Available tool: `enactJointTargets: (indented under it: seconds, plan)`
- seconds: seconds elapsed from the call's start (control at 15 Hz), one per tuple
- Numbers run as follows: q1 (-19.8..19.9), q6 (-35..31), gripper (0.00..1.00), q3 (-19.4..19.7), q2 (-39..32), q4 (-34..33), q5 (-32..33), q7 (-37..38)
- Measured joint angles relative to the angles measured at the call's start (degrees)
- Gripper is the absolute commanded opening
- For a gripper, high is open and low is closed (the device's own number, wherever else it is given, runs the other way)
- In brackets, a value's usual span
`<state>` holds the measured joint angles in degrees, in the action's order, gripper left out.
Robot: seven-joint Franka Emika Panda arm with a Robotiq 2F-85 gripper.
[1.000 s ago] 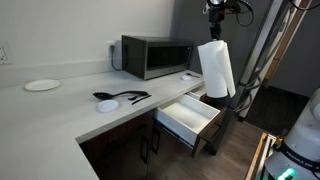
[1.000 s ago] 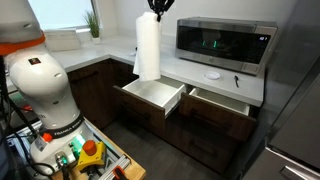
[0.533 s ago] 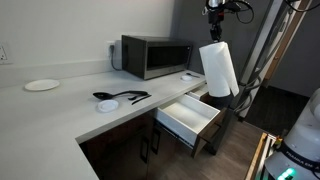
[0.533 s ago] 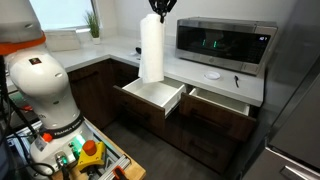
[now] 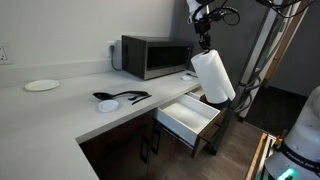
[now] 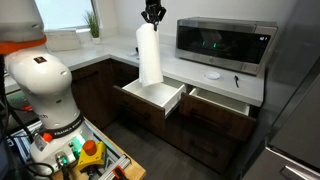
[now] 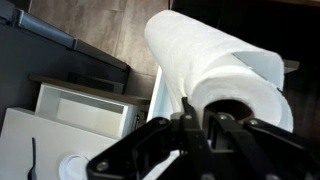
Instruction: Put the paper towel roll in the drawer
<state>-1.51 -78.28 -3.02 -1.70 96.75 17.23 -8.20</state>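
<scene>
The roll (image 5: pixel 213 76) still hangs tilted above the open drawer, so I will lower my gripper with it toward the drawer's white inside and release the roll's top end there.
The paper towel roll (image 5: pixel 213 76), a tall white cylinder, hangs tilted from my gripper (image 5: pixel 204 44), which is shut on its top rim. It hangs above the open drawer (image 5: pixel 190 116), which has a white inside and a dark wood front. In an exterior view the roll (image 6: pixel 149 57) hangs over the left open drawer (image 6: pixel 152 96), its bottom end just above the white inside. In the wrist view the roll (image 7: pixel 215 62) fills the middle, with one finger inside its core and one outside, and my gripper (image 7: pixel 193 128) sits at its near end. The drawer (image 7: pixel 85 104) lies below.
A microwave (image 5: pixel 155 55) stands on the white counter (image 5: pixel 60 105). A small plate with black utensils (image 5: pixel 115 100) and another white plate (image 5: pixel 41 85) lie on the counter. A second open drawer (image 6: pixel 220 103) sits beside the first. A white robot base (image 6: pixel 54 150) stands nearby.
The gripper has moved down and the roll has swung to a tilt, its bottom end now lower and closer to the open drawer.
</scene>
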Motion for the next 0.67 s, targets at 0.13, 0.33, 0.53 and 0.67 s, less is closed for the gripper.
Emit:
enactJointTargets:
  seconds: [0.13,0.33,0.53,0.67]
  plan:
    - [-1.1,0.2,0.12,-0.8,-0.6,1.4,1.4,0.8]
    - [-1.3,0.4,0.03,-0.9,-1.1,2.6,1.4,0.7]
    - [-1.4,-0.9,0.03,-1.1,-1.1,2.6,2.7,0.6]
    - [-2.0,-4.6,0.03,-1.5,-1.5,3.0,5.6,0.8]
